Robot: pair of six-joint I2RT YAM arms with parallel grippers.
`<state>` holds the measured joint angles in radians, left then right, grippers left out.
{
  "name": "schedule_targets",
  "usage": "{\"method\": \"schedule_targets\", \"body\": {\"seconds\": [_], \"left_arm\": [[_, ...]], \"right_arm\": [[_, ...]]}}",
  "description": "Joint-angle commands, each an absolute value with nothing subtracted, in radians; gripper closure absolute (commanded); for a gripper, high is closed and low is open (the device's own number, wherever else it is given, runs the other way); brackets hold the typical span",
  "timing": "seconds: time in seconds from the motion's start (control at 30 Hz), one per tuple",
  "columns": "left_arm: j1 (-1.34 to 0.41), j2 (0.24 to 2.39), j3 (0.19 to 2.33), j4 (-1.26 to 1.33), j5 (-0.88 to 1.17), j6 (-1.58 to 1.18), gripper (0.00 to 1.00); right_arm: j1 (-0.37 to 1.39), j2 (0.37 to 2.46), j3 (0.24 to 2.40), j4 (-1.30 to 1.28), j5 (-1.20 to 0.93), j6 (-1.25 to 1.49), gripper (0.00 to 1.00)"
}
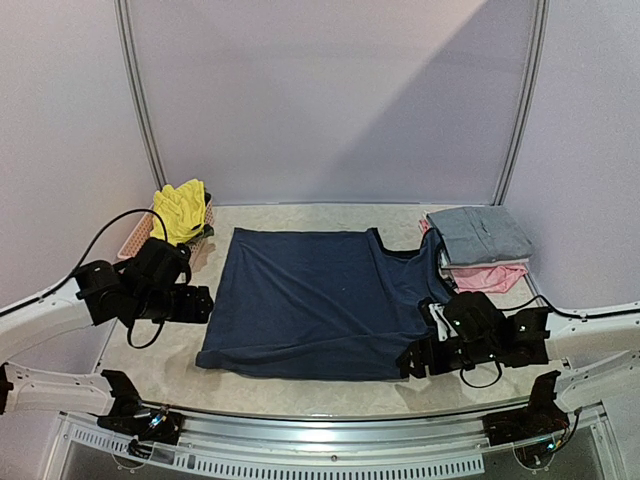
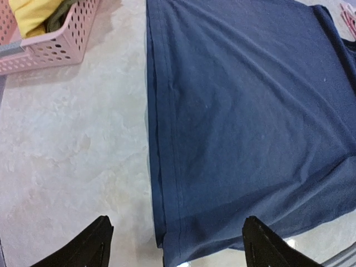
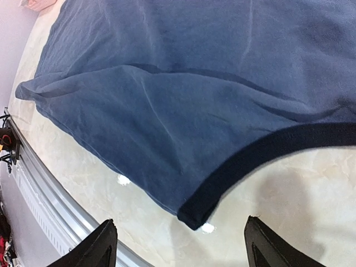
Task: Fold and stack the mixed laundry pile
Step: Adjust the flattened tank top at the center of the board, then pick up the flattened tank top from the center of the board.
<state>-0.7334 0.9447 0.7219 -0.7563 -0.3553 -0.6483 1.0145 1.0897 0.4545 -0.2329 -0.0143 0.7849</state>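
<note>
My right gripper is open and in line above that corner, so next I will lower its fingers around the end of the dark trim band (image 1: 404, 377) (image 3: 200, 214) and close.
A navy blue top (image 1: 320, 300) lies spread flat in the middle of the table. My left gripper (image 1: 205, 303) hovers open over its left hem; in the left wrist view the top's near left corner (image 2: 167, 245) lies below the gap between the fingers (image 2: 89, 250), ungripped. My right gripper (image 1: 410, 360) is open at the top's near right corner, where a dark trim band (image 3: 200, 214) ends just ahead of the gripper (image 3: 178, 247). A yellow garment (image 1: 182, 210) sits in the pink basket (image 1: 135, 240). Folded grey trousers (image 1: 478, 235) top a stack holding a pink piece (image 1: 490, 277).
The pink lattice basket (image 2: 55, 44) stands at the back left, close to my left arm. The folded stack is at the back right, just behind my right arm. A metal rail (image 3: 50, 194) runs along the table's near edge.
</note>
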Motion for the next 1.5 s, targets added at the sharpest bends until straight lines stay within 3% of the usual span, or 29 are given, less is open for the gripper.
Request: {"method": "schedule_targets", "body": {"seconds": [0.0,0.1,0.27,0.4,1.27,1.47], "left_arm": [[-0.865,0.924,0.668,-0.857,-0.368,-0.807,0.21],[-0.951,0.933,0.651,-0.891,-0.410,-0.885,0.26],[-1.053,0.939,0.601,-0.874,-0.427,-0.986,0.43],[-1.084,0.950,0.557,-0.857,-0.422,-1.034,0.49],[-1.060,1.088,0.418,-0.621,-0.504,-1.023,0.52],[-1.039,1.053,0.385,-0.572,-0.473,-1.008,0.53]], "right_arm": [[1.020,1.032,0.400,-0.261,-0.030,0.830,0.23],[1.020,1.001,0.362,-0.247,-0.046,0.850,0.28],[1.021,0.988,0.326,-0.215,-0.067,0.868,0.35],[1.020,0.995,0.311,-0.187,-0.079,0.874,0.40],[1.021,1.199,0.343,-0.030,-0.096,0.858,0.47],[1.020,1.259,0.355,-0.009,-0.106,0.867,0.57]]}}
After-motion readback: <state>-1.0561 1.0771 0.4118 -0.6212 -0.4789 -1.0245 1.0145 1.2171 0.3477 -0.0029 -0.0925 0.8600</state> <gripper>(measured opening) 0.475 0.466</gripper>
